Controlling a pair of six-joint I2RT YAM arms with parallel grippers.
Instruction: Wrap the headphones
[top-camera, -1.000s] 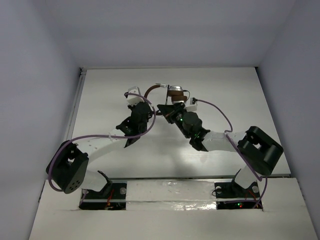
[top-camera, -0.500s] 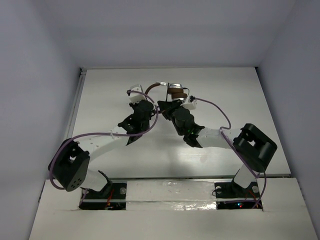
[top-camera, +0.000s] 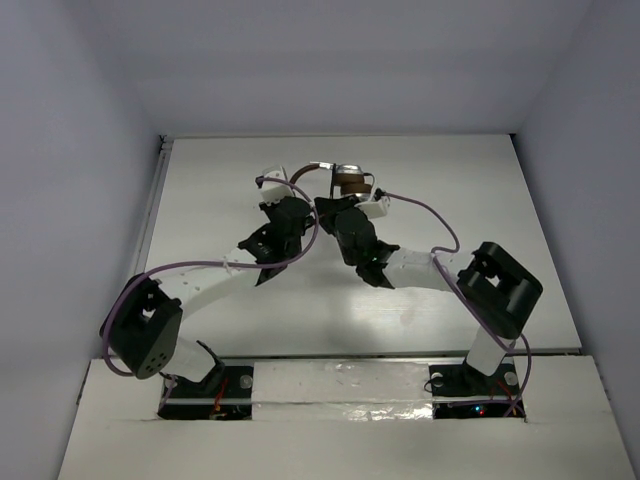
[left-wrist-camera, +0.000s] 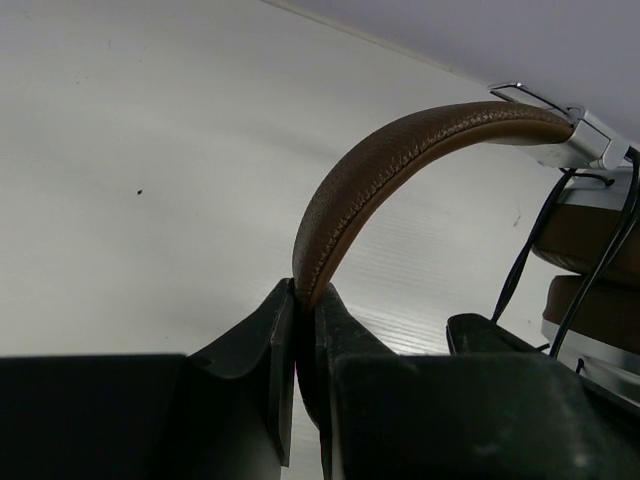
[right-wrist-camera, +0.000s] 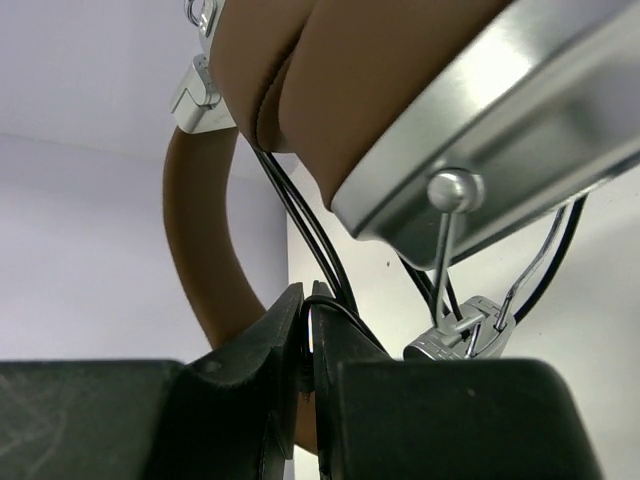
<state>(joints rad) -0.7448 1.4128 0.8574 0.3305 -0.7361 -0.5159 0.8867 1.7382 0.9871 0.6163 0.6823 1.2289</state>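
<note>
The white tabletop under the headband is bare below my left gripper, so it will next go down until the hanging headphones rest there, then release the headband.
The headphones (top-camera: 345, 182) hang between both arms over the far middle of the table. Their brown headband (left-wrist-camera: 400, 150) arches up from my left gripper (left-wrist-camera: 305, 300), which is shut on its middle. In the right wrist view the brown ear pads (right-wrist-camera: 340, 80) and a silver ear cup (right-wrist-camera: 500, 140) fill the top. The thin dark cord (right-wrist-camera: 325, 265) runs down from the cups and loops between the fingers of my right gripper (right-wrist-camera: 308, 300), which is shut on it. From above, my left gripper (top-camera: 285, 205) and right gripper (top-camera: 340, 212) sit close together under the headphones.
The white table (top-camera: 470, 180) is walled by grey panels at the back and sides. Purple robot cables (top-camera: 420, 210) arc beside the right arm. The arm bases (top-camera: 215, 385) stand at the near edge.
The right arm has swung left and nearer the left gripper, its elbow moving left too. The headphones have shifted slightly with both grips unchanged.
</note>
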